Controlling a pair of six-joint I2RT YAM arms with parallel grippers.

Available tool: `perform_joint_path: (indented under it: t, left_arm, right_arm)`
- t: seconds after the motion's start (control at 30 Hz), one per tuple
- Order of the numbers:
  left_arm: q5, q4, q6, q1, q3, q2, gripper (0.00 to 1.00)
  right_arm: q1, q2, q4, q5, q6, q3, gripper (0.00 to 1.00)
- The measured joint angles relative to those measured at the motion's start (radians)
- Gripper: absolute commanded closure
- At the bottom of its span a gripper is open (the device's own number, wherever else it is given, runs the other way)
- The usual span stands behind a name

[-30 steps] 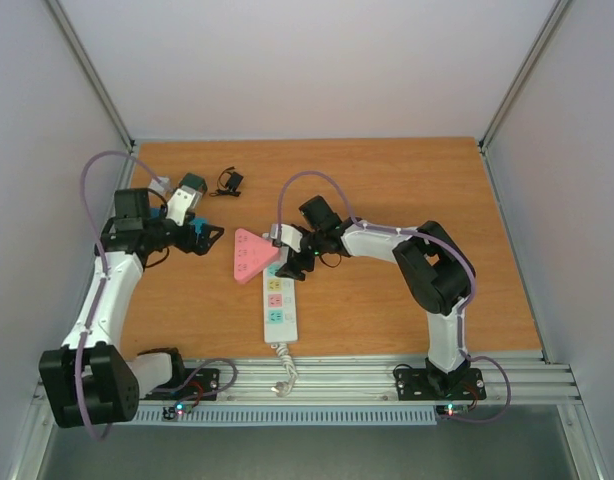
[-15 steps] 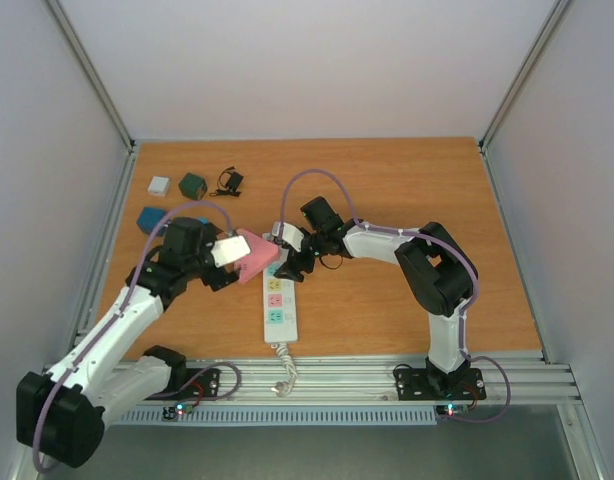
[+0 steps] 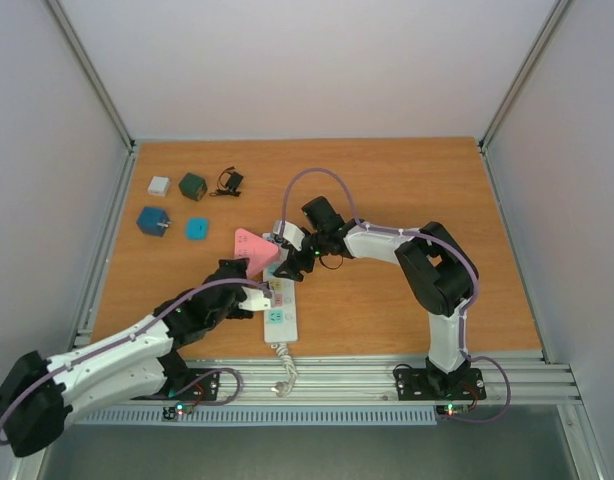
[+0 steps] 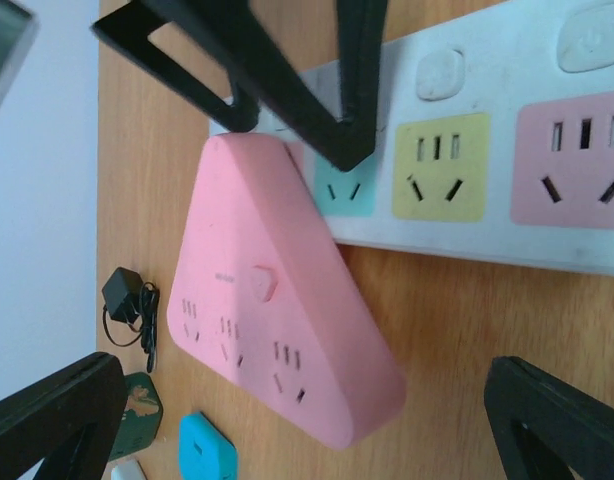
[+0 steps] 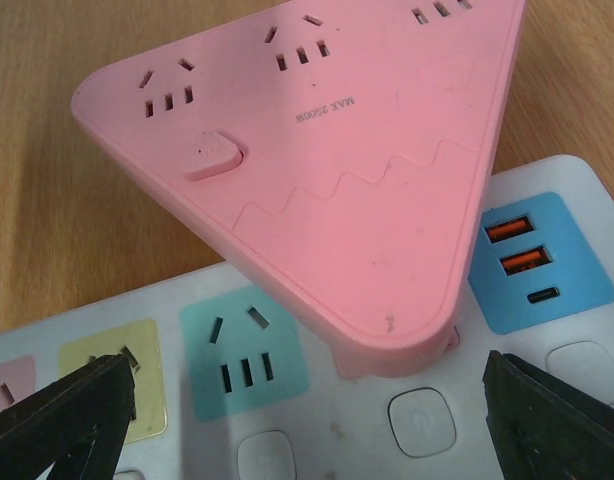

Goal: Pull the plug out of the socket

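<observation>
The plug's near edge (image 3: pixel 263 266) (image 4: pixel 332 310) overhangs beside the socket, so the robot's left gripper will next move down and tilt toward level to bring its open fingers above and below that edge.
The socket (image 3: pixel 280 311) is a long white strip with pastel outlets lying at the table's middle, also seen in the left wrist view (image 4: pixel 487 200) and the right wrist view (image 5: pixel 317 420). The plug (image 3: pixel 253 252) is a pink triangular adapter seated in the strip's far end, overhanging to the left (image 4: pixel 277 310) (image 5: pixel 327 150). My left gripper (image 3: pixel 261 296) is low at the strip's left side, open, its fingers wide either side of the plug's near corner (image 4: pixel 302 440). My right gripper (image 3: pixel 292 262) hangs open over the strip's far end, by the plug's seated corner (image 5: pixel 307 430). Neither gripper holds anything.
At the far left of the table lie a white cube (image 3: pixel 159 185), a dark green cube (image 3: pixel 193 185), a black adapter (image 3: pixel 229 181), a blue cube (image 3: pixel 152 220) and a small cyan block (image 3: pixel 196 228). The strip's coiled cord (image 3: pixel 284 365) reaches the near rail.
My left arm has swung from the blocks at the far left down to the strip's left side, uncovering the blocks. The right arm and the plug have hardly moved.
</observation>
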Motion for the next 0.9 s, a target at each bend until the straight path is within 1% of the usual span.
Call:
perform_joint_path:
  t: [0.07, 0.17, 0.3, 0.4, 0.63, 0.73, 0.9]
  left_arm:
    - [-0.039, 0.047, 0.000, -0.029, -0.013, 0.042, 0.02]
    - [-0.108, 0.163, 0.002, -0.060, -0.052, 0.124, 0.03]
    - [-0.213, 0.337, 0.019, -0.080, -0.128, 0.238, 0.05]
    - [-0.270, 0.427, 0.031, -0.085, -0.157, 0.306, 0.09]
    - [-0.343, 0.628, 0.054, -0.086, -0.170, 0.414, 0.22]
    - [-0.360, 0.728, 0.075, -0.086, -0.186, 0.468, 0.31]
    - [-0.398, 0.867, 0.102, -0.087, -0.193, 0.581, 0.40]
  right_arm:
    - [0.000, 0.000, 0.004, -0.002, 0.002, -0.002, 0.04]
    - [0.000, 0.000, 0.013, -0.006, 0.003, -0.007, 0.04]
    - [0.000, 0.000, 0.019, -0.011, 0.006, -0.008, 0.04]
    - [0.000, 0.000, 0.022, -0.012, 0.008, -0.010, 0.04]
    - [0.000, 0.006, 0.039, -0.019, 0.008, -0.013, 0.03]
    - [0.000, 0.010, 0.048, -0.019, 0.000, -0.013, 0.04]
    - [0.000, 0.016, 0.061, -0.020, -0.008, -0.013, 0.04]
